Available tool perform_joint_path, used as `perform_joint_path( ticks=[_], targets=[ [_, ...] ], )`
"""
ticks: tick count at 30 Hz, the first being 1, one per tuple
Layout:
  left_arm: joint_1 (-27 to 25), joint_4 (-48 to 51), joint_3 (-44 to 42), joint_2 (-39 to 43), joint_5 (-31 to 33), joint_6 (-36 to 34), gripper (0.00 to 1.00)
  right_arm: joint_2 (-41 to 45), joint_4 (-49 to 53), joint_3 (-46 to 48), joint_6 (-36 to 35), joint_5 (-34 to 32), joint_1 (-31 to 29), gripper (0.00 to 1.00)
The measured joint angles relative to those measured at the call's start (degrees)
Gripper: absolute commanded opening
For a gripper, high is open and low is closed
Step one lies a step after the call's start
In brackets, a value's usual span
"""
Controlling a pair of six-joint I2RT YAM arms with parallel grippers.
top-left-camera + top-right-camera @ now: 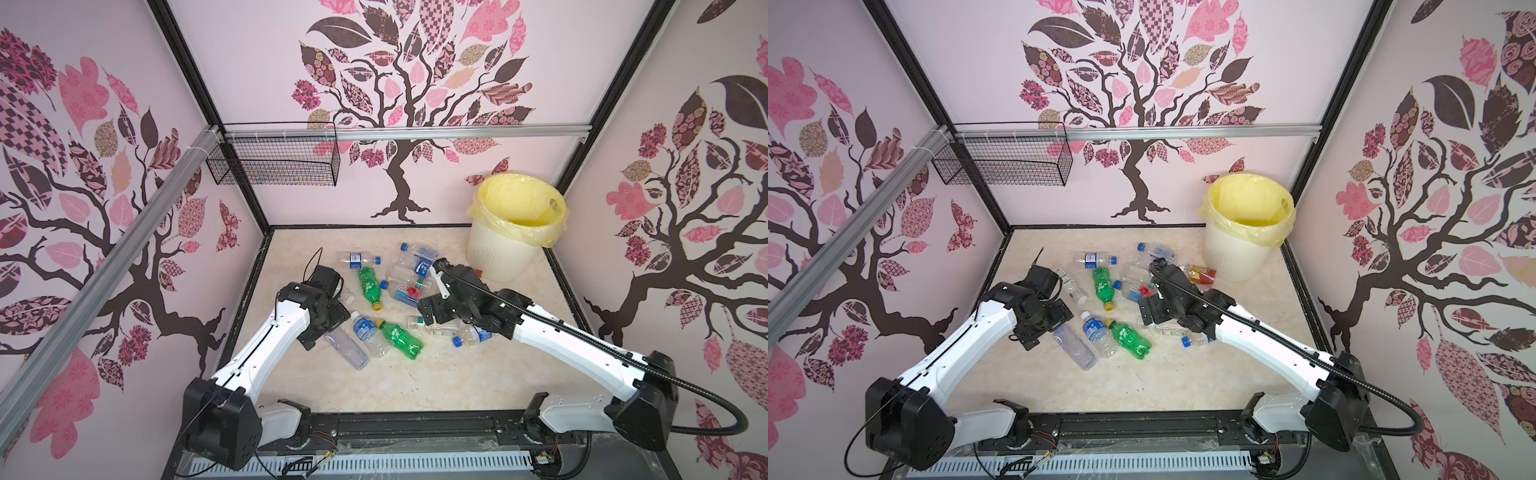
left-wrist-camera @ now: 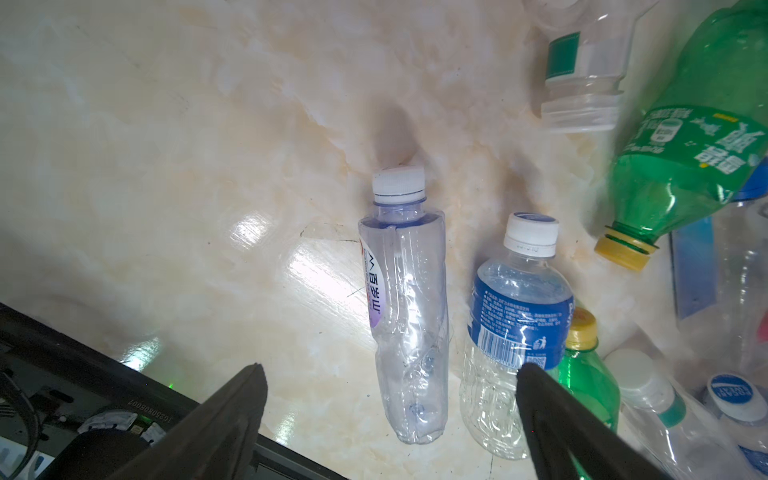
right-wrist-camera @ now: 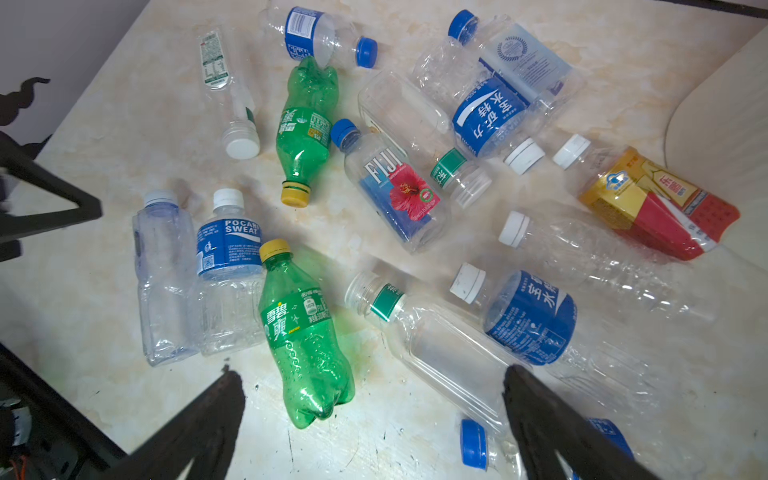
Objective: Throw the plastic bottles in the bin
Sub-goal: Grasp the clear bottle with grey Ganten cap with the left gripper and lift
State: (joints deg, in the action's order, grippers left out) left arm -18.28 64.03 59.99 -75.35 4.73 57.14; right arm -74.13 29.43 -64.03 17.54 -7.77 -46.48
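The gap to the blue-labelled bottle (image 2: 519,324) gets wider at the clear white-capped bottle's shoulder (image 2: 402,233), below my open fingertips. I need to lower my left gripper onto that shoulder next.
Several plastic bottles lie scattered on the marble tabletop (image 1: 415,374). The bin (image 1: 498,253), white and ribbed with a yellow bag, stands at the back right. My left gripper (image 2: 390,370) is open above the base of a clear white-capped bottle (image 2: 405,311), with a blue-labelled bottle (image 2: 519,324) under one finger. My right gripper (image 3: 372,372) is open and holds nothing, hovering between a green bottle (image 3: 305,332) and a clear capped bottle (image 3: 436,345). A second green bottle (image 3: 305,124) and a red-gold labelled one (image 3: 656,203) lie farther off.
A black wire basket (image 1: 274,162) hangs from the rail at the back left. Patterned walls close in three sides. A black mounting rail (image 1: 415,428) runs along the front edge. The bin's wall (image 3: 727,104) shows beside the red-gold bottle.
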Motion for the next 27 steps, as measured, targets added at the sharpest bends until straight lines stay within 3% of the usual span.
perform_joint_path(
  ticks=[11,23,27],
  targets=[
    [2.8,-5.9,-2.3,-7.7,-2.3,-1.5,0.90,-1.2,-3.7,1.4,-4.0,1.5,-1.0,1.00],
    [3.7,-9.5,-4.5,-11.6,-4.0,-3.0,0.82,-5.1,-6.7,0.0,0.1,1.6,-1.0,0.99],
    [3.9,-10.0,-4.5,-13.4,-4.0,-3.3,0.75,-4.9,-8.6,0.2,0.0,3.3,-1.0,0.99]
  ],
)
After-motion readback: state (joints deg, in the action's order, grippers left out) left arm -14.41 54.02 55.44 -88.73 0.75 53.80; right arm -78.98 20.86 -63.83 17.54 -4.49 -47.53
